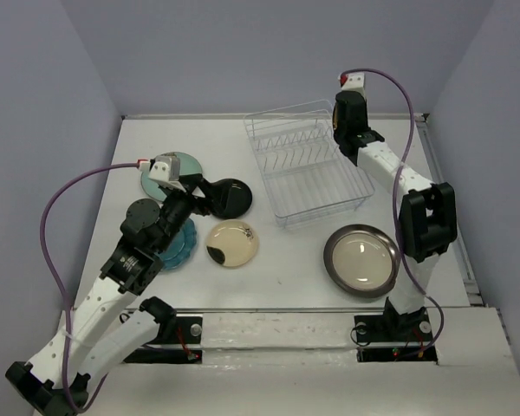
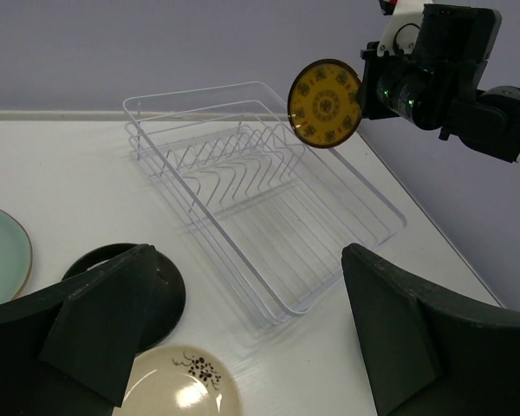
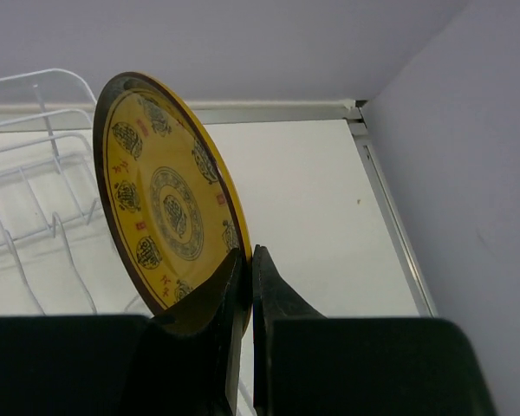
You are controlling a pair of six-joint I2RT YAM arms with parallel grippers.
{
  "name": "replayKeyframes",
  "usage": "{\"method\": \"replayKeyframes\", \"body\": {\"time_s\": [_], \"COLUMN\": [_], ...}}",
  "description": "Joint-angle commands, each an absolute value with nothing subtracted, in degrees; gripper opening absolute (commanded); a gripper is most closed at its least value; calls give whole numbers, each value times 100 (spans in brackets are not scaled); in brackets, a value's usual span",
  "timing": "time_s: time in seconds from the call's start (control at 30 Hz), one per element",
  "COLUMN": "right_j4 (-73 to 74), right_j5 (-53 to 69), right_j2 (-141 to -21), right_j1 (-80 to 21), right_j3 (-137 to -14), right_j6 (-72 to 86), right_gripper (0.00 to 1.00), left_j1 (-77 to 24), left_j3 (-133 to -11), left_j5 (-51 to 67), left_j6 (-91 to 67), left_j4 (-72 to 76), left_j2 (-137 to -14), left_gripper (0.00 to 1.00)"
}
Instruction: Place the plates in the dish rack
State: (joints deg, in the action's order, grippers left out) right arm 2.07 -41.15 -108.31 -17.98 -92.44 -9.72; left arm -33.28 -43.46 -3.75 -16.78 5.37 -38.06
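Note:
My right gripper holds the plate on edge above the rack's rim, beside empty pegs, and will shift over the peg row's end (image 3: 75, 238) and lower it among the pegs.
My right gripper (image 3: 251, 260) is shut on the lower rim of the amber-yellow patterned plate (image 3: 165, 208), holding it on edge above the far right corner of the dish rack (image 1: 308, 169). The left wrist view shows that plate (image 2: 327, 102) in the air over the rack (image 2: 260, 191), which holds no plates. My left gripper (image 1: 204, 198) stands open with nothing between its fingers, high over the table by the black plate (image 1: 228, 198). Also flat on the table are the pale green plate (image 1: 169, 172), the teal plate (image 1: 180, 244), the cream plate (image 1: 232, 243) and the grey-rimmed plate (image 1: 361, 260).
The rack lies at an angle in the far middle of the table, with its prong row along the far side (image 2: 234, 156). A metal rail (image 1: 446, 199) runs along the table's right edge. Purple walls close in the back and both sides.

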Motion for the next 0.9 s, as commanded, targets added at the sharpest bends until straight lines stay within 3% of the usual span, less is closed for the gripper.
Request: {"method": "replayKeyframes", "body": {"time_s": [0.0,0.47,0.53,0.57,0.77,0.87], "right_j4": [-220,-18,-18,235,772,1019], "right_j5": [-4201,-4078,-4131,-4122,-3596,-3165], "right_j2": [-10889,-11355,-11452,-11513,-11032,-10636], "right_j1": [-1784,-2003,-2004,-2056,-2057,-2057], "right_j3": [-9396,-9737,-9799,-9852,-10028,-9880], "right_j6": [-1108,-1178,-1195,-1169,-555,-142], "right_gripper": [7,7,13,23,51,54], "left_j1": [-3322,-3322,-3322,-3322,-3322,-3322], "left_j3": [-4386,-4377,-4395,-4386,-4395,-4403], "left_j5": [-387,-624,-624,-624,-519,-475], "left_j6": [-1626,-1529,-1529,-1529,-1503,-1503], "left_j4": [826,782,773,765,756,747], "left_j2": [-3762,-3814,-3832,-3841,-3902,-3911], "left_gripper": [99,99,99,99,99,99]}}
